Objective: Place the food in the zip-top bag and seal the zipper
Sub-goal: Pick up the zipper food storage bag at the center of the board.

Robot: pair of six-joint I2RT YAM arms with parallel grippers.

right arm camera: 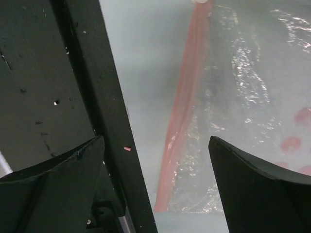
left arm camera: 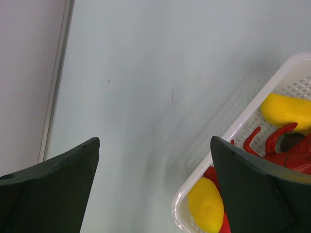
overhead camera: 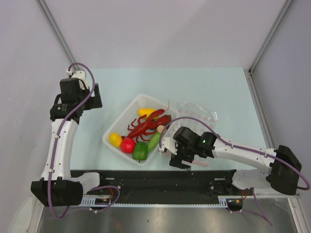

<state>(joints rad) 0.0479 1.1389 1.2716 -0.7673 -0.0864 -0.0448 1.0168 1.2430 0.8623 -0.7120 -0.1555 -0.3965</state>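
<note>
Next, my right gripper moves down and slightly outward onto the middle of the pink zipper (right arm camera: 187,111), because one open finger still hangs over the black bar.
The food lies in a white mesh basket (overhead camera: 112,130): a red lobster (overhead camera: 148,125), red tomato (overhead camera: 128,144), green pepper (overhead camera: 140,151), green cucumber (overhead camera: 154,141), beige mushroom (overhead camera: 160,129) and yellow pieces (overhead camera: 115,139). The clear zip-top bag (overhead camera: 197,112) lies flat right of the basket, partly under my right arm. My right gripper (right arm camera: 155,160) hangs open over the bag's near corner, with the pink zipper (right arm camera: 187,111) running between its fingers, untouched. My left gripper (left arm camera: 155,165) is open over bare table left of the basket rim (left arm camera: 233,131), holding nothing.
A black rail (overhead camera: 160,179) runs along the near table edge, just beside my right gripper (overhead camera: 180,164). Grey walls close in the table at the back and both sides. My left gripper (overhead camera: 95,96) is at the far left.
</note>
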